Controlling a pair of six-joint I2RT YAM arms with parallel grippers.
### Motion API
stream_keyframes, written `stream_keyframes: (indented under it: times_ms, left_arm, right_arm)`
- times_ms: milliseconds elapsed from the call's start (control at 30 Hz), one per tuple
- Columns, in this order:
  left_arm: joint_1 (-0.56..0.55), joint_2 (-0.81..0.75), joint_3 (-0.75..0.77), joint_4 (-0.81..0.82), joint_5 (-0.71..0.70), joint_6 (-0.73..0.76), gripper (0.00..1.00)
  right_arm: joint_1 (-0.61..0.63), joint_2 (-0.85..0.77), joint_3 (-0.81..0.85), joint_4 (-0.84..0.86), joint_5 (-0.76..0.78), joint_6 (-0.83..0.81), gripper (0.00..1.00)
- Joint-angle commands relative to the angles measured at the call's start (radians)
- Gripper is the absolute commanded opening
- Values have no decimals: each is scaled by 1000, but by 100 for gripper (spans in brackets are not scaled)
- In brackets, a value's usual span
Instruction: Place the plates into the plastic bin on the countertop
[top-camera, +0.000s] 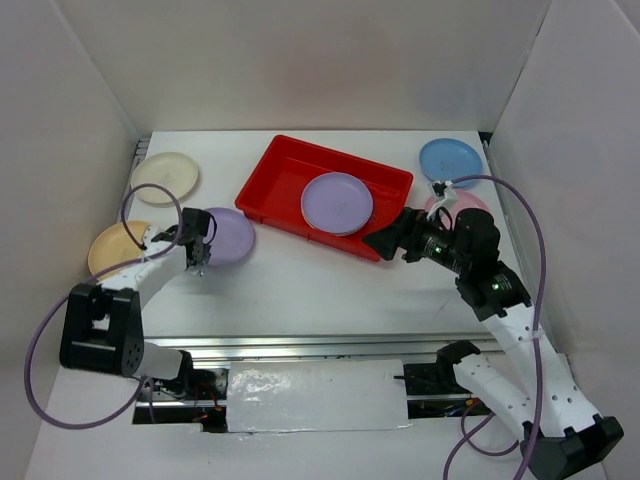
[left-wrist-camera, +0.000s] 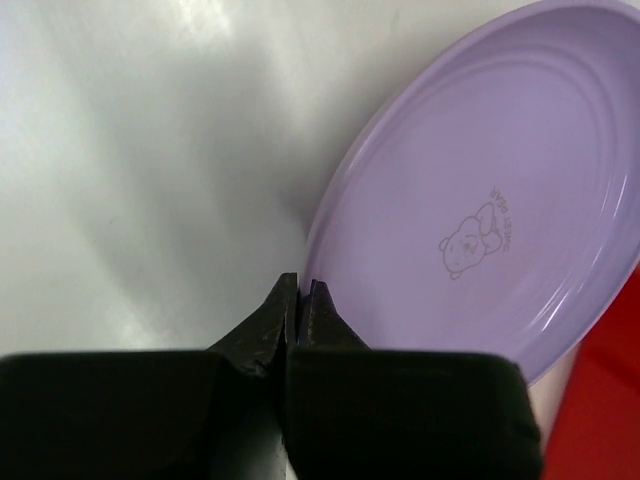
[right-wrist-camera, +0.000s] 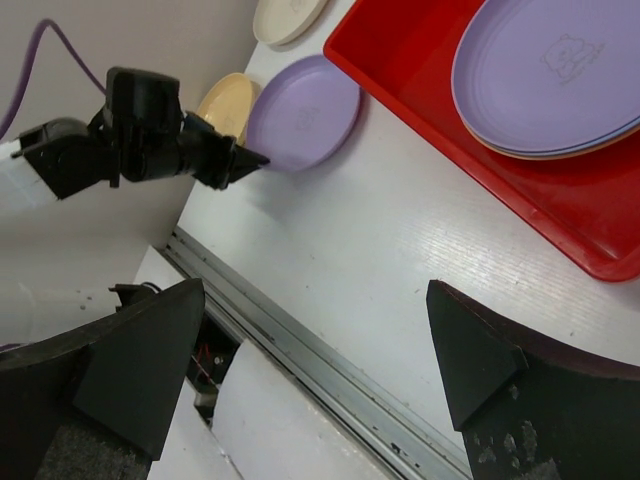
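Note:
Next, my left gripper carries the plate up, away from my base over the red bin (top-camera: 270, 180), then down toward the purple plate inside.
A purple plate (top-camera: 232, 235) (left-wrist-camera: 500, 180) is held up above the white countertop (top-camera: 300, 290) left of the red plastic bin (top-camera: 270, 180). My left gripper (top-camera: 203, 255) (left-wrist-camera: 300, 285) is shut on this plate's near-left rim, one finger over the rim and one outside it. Inside the bin rests another purple plate (top-camera: 337, 203) (right-wrist-camera: 560, 70), with an orange rim showing beneath it. My right gripper (top-camera: 385, 243) (right-wrist-camera: 320, 340) hangs open and holds nothing, just in front of the bin's near right corner.
A cream plate (top-camera: 165, 177) and a yellow plate (top-camera: 115, 248) lie at the left wall. A blue plate (top-camera: 450, 160) sits at the back right. A pink plate (top-camera: 465, 205) is partly hidden behind the right arm. A metal rail (top-camera: 330, 345) runs along the near edge.

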Motion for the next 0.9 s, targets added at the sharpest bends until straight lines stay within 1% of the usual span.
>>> stream_keyframes:
  times_ms: [0, 33, 133, 167, 233, 267, 300, 367, 400, 467, 500, 533, 567, 600, 633, 667, 700, 733, 767, 800, 833, 867]
  left_arm:
    - [-53, -118, -66, -157, -40, -74, 0]
    - [-61, -171, -74, -178, -45, -104, 0]
    - [-83, -242, -57, -292, -74, -153, 0]
    - [-98, -259, -24, -353, -95, -155, 0]
    - [-126, -300, 25, -410, -134, -160, 0]
    - [-162, -314, 79, -448, -173, -152, 0]
    - [-181, -343, 105, -455, -192, -122, 0]
    - [-254, -365, 171, -420, -224, -50, 0]
    - [-270, -377, 182, -283, -206, 98, 0]
    - [-288, -351, 225, -114, -113, 260, 0]
    - [-291, -269, 257, -19, -9, 355, 0]
    - [-296, -211, 304, 2, 42, 398, 0]
    - [-322, -139, 443, -4, 81, 437, 0]
    - [-339, 12, 523, -33, 101, 489, 0]
    - [-359, 81, 608, -74, 131, 524, 0]
    - [-389, 150, 750, -94, 138, 544, 0]
    - [-402, 261, 810, -91, 167, 582, 0]
    - [-412, 309, 897, -82, 193, 601, 0]
    - [-413, 355, 936, -76, 213, 622, 0]
    - [-413, 435, 970, -67, 243, 633, 0]
    - [-413, 472, 1008, -68, 272, 638, 0]
    - [-413, 506, 1077, -96, 276, 639, 0]
  right_arm:
    - [-6, -19, 42, -2, -22, 5, 100]
    - [-6, -21, 41, 1, -24, 13, 100]
    - [-3, -27, 45, -2, -29, 18, 100]
    - [-3, -31, 45, -5, -27, 19, 100]
    - [-2, -39, 53, -14, -15, 19, 100]
    - [-2, -42, 55, -19, -6, 18, 100]
    - [-2, -42, 56, -23, 14, 19, 100]
    - [-8, -39, 59, -42, 45, 18, 100]
    - [-11, -36, 64, -48, 75, 15, 100]
    - [-31, -13, 67, -66, 123, 15, 100]
    - [-43, 1, 76, -80, 152, 18, 100]
    - [-55, 28, 79, -109, 219, 30, 100]
    - [-70, 39, 81, -117, 253, 41, 100]
    - [-104, 48, 75, -124, 284, 48, 100]
    - [-123, 54, 70, -129, 336, 67, 100]
    - [-142, 53, 52, -128, 346, 70, 100]
    - [-190, 56, 47, -129, 358, 67, 100]
    - [-215, 56, 42, -132, 358, 61, 100]
    - [-239, 62, 38, -137, 358, 55, 100]
    - [-296, 70, 38, -144, 349, 38, 100]
    - [-313, 82, 36, -152, 337, 29, 100]
    - [-362, 88, 38, -158, 321, 22, 100]
